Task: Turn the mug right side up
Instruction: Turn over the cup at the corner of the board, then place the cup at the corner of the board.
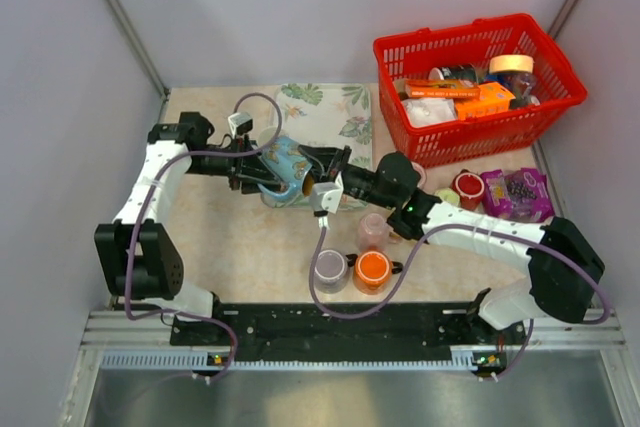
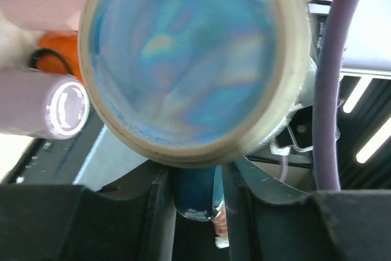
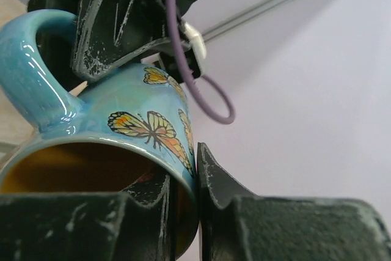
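Observation:
The mug hangs sideways, so the right gripper tilts fingers-down next, bringing the mug's opening up, and lowers the mug back onto bare table [image 1: 275, 245] beside the purple cup.
The blue butterfly mug [image 1: 284, 169] is held on its side above the table between both grippers, mouth toward the right. My left gripper [image 1: 252, 173] is shut on the mug's handle [image 2: 194, 195]; the mug's round base [image 2: 183, 59] fills the left wrist view. My right gripper [image 1: 322, 185] is shut on the rim, one finger inside the mouth and one outside against the wall [image 3: 137, 93]. The handle [image 3: 27, 65] curves up at the left of the right wrist view, next to the left gripper's fingers [image 3: 107, 29].
A floral mat [image 1: 335, 107] lies behind the mug. A red basket [image 1: 478, 125] of packets stands at the back right. A purple cup [image 1: 329, 269], an orange cup [image 1: 372, 269] and a pink cup [image 1: 373, 230] sit near the front. A red cup [image 1: 468, 187] and a purple packet [image 1: 522, 193] lie right.

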